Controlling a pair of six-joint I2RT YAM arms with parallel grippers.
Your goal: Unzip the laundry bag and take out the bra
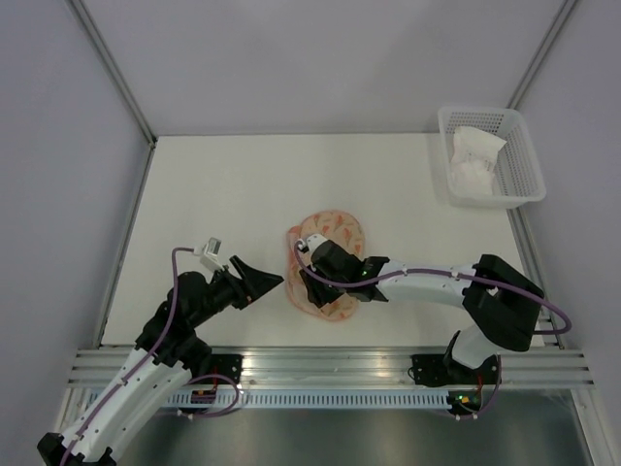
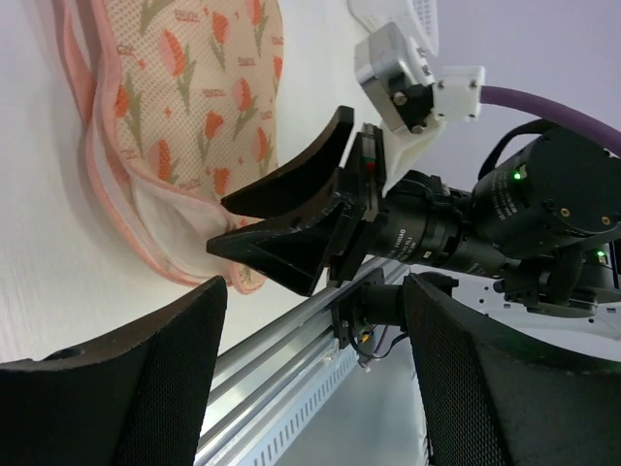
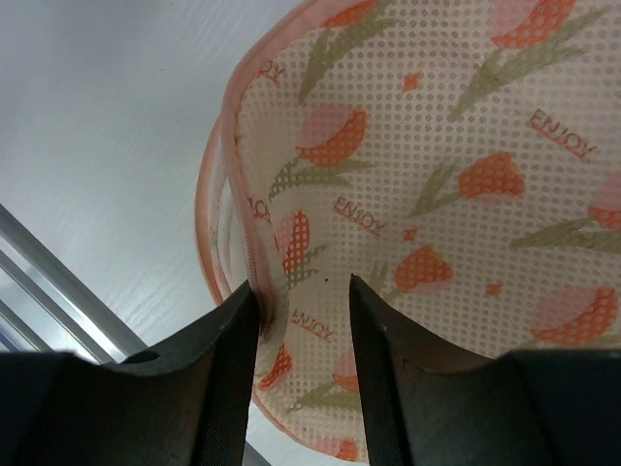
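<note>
Next, my left gripper should go to the right in the top view and down onto the pink rim of the bag's lid, because that rim stands parted above the pale lining.
The laundry bag [image 1: 335, 233], a peach case printed with orange flowers and rimmed in pink, lies at the table's middle front. Its zipper rim [image 3: 215, 209] is parted along the left side, with pale lining in the gap. My right gripper [image 1: 306, 283] hovers over the bag's near-left edge. Its jaws [image 3: 301, 291] are open with the printed lid between them, and the left finger [image 3: 228, 359] rests against the rim. My left gripper [image 1: 267, 282] hangs open just left of the bag, nothing between its fingers [image 2: 116, 388]. The bra is hidden.
A white plastic mesh basket [image 1: 519, 184] stands at the far right corner with white folded cloth inside. The metal rail [image 1: 330, 364] runs along the table's near edge. Grey walls enclose the table on three sides.
</note>
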